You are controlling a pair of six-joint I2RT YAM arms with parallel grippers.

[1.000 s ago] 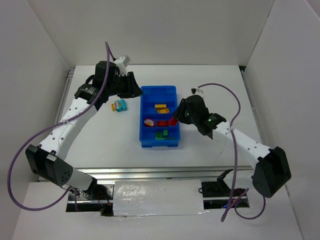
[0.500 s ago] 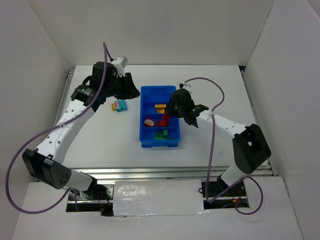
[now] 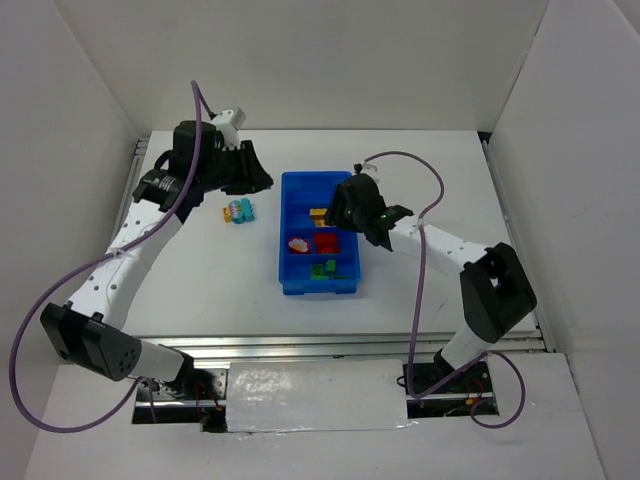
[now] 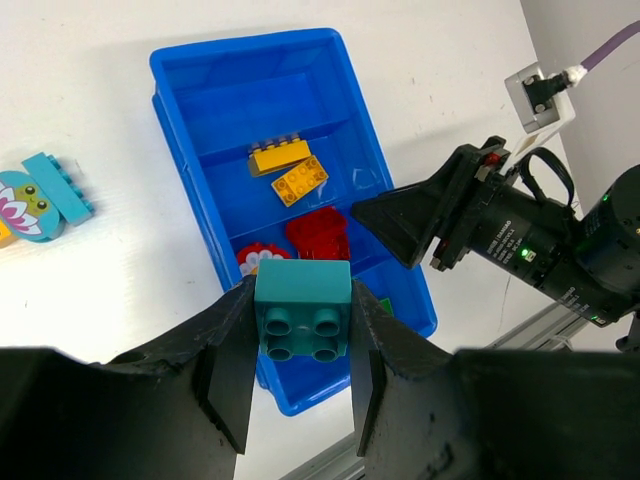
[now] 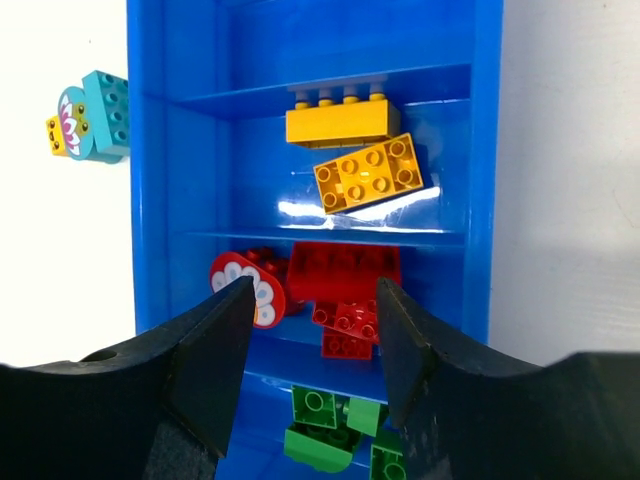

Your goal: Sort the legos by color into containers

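Observation:
The teal brick will go across the blue tray's rim next, over the tray's far section, as my left gripper lowers and shifts it.
The blue tray (image 3: 285, 235) lies mid-table with four compartments in a row. It also shows in the left wrist view (image 4: 172, 120) and the right wrist view (image 5: 145, 200). Two yellow bricks (image 5: 366, 172), red bricks (image 5: 344, 272) and green bricks (image 5: 325, 420) each lie in their own compartment. My left gripper (image 3: 258, 180) (image 4: 302, 292) hangs left of the tray's far end, shut on a teal brick (image 4: 303, 322). My right gripper (image 3: 340, 215) (image 5: 315, 300) is open and holds nothing, above the red compartment. Teal pieces with a flower face (image 3: 239, 210) (image 5: 95, 115) lie on the table left of the tray.
White walls enclose the table on the left, back and right. A metal rail (image 3: 300, 345) runs along the near edge. The right arm (image 4: 500, 225) reaches over the tray's right rim. Purple cables loop above both arms.
My right gripper carried a red brick from the tray's right side over the tray and let it go in the red compartment; it is now open. My left gripper shifted slightly left, still holding the teal brick.

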